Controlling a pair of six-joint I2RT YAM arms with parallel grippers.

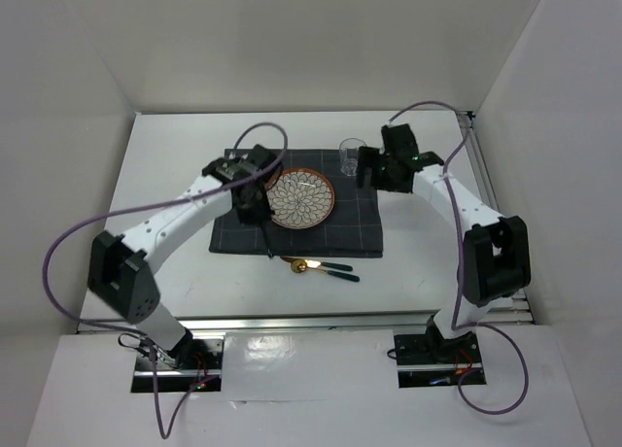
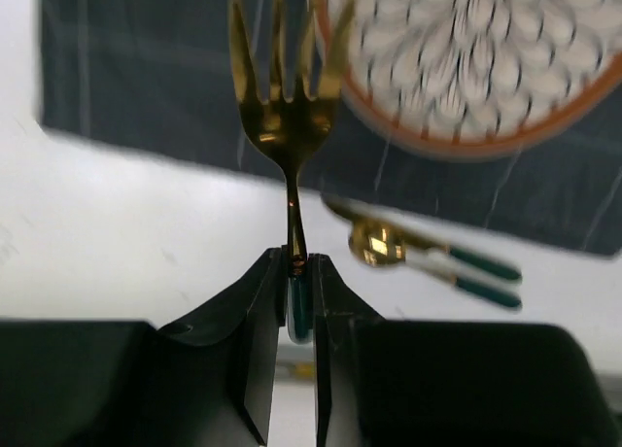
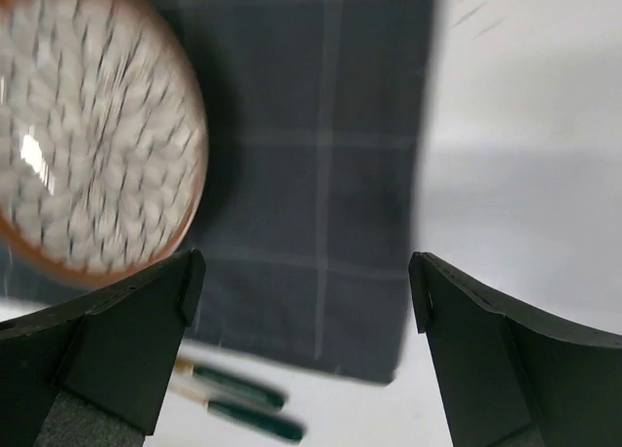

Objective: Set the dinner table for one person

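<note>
The part of the mat (image 1: 233, 225) (image 2: 180, 53) beside the plate, to the left in the top view, is bare, so my left gripper needs to go down onto it next and let go of the fork.
My left gripper (image 1: 255, 210) is shut on a gold fork with a green handle (image 2: 287, 126) and holds it above the left part of the dark checked placemat (image 1: 340, 231). In the top view the fork's handle (image 1: 267, 241) points toward the mat's near edge. A patterned plate with an orange rim (image 1: 300, 198) sits on the mat. A gold spoon and knife with green handles (image 1: 321, 265) lie on the white table (image 1: 165, 155) just in front of the mat. My right gripper (image 1: 367, 167) is open and empty above the mat's far right corner, beside a clear glass (image 1: 349, 154).
In the right wrist view the plate (image 3: 87, 146), the mat (image 3: 321, 194) and the two green handles (image 3: 238, 398) lie below the wide-open gripper (image 3: 301, 292). White walls enclose the table on three sides. Bare tabletop (image 3: 525, 175) lies right of the mat.
</note>
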